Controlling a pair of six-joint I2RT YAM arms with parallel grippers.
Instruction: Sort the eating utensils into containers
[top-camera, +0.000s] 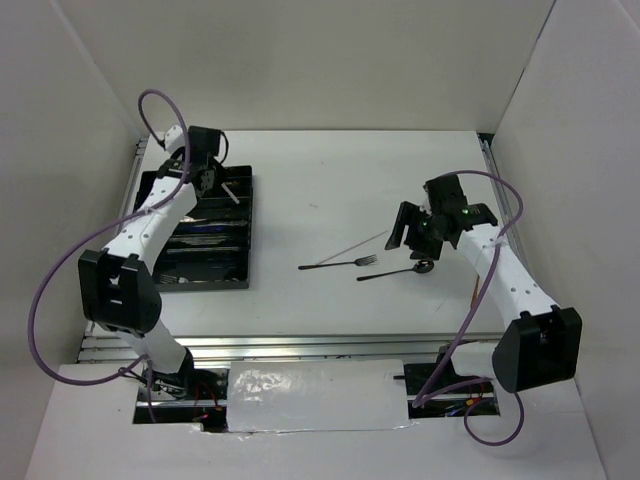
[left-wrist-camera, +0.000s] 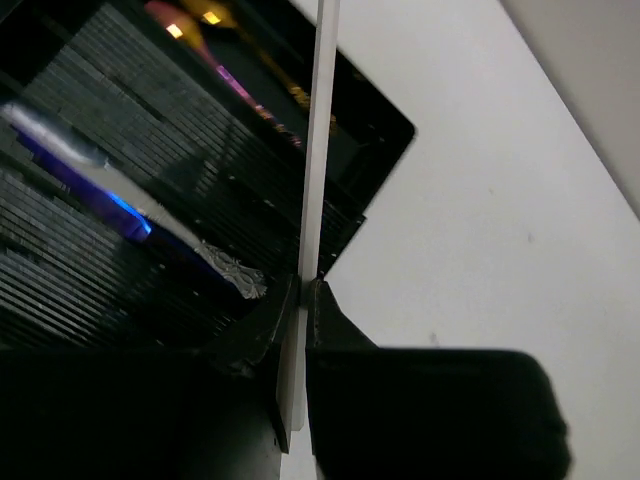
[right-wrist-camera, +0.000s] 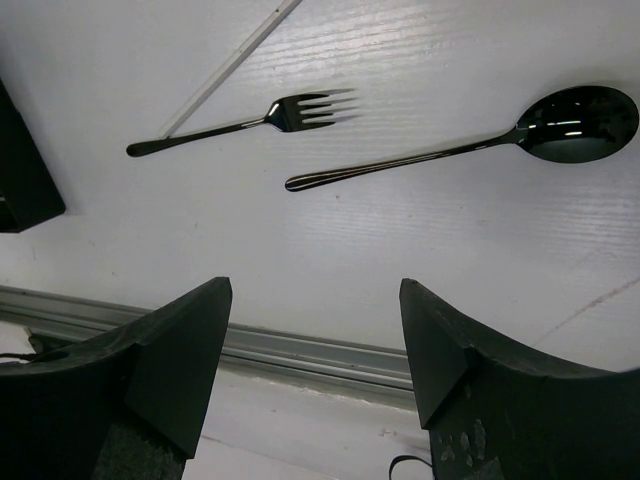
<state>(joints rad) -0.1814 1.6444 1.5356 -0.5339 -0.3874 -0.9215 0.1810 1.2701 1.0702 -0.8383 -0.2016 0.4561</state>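
Observation:
My left gripper turns next, as the chopstick slants across the tray, then lowers and releases it in the ribbed section below, beside the gold-coloured pieces.
The black compartment tray (top-camera: 246, 240) lies at the left. My left gripper (top-camera: 211, 180) hovers over its far end, shut on a white chopstick (top-camera: 232, 193). In the left wrist view the chopstick (left-wrist-camera: 320, 140) runs straight up from between the closed fingers (left-wrist-camera: 335, 315), over the tray (left-wrist-camera: 385, 135). A silver knife (left-wrist-camera: 120, 195) with an ornate handle lies in the tray. A black fork (top-camera: 342, 264), a black spoon (top-camera: 398, 271) and a second chopstick (top-camera: 357, 244) lie on the table. My right gripper (top-camera: 413, 232) is open and empty just above and right of them. Its wrist view shows the fork (right-wrist-camera: 250, 120), the spoon (right-wrist-camera: 470, 140) and the chopstick (right-wrist-camera: 225, 65) ahead of the spread gripper (right-wrist-camera: 315, 290).
White walls enclose the table on the left, back and right. A metal rail (top-camera: 300, 346) runs along the near edge. Gold-coloured pieces (left-wrist-camera: 190, 25) glint in a far tray compartment. A tray corner (right-wrist-camera: 22, 170) shows at the left of the right wrist view.

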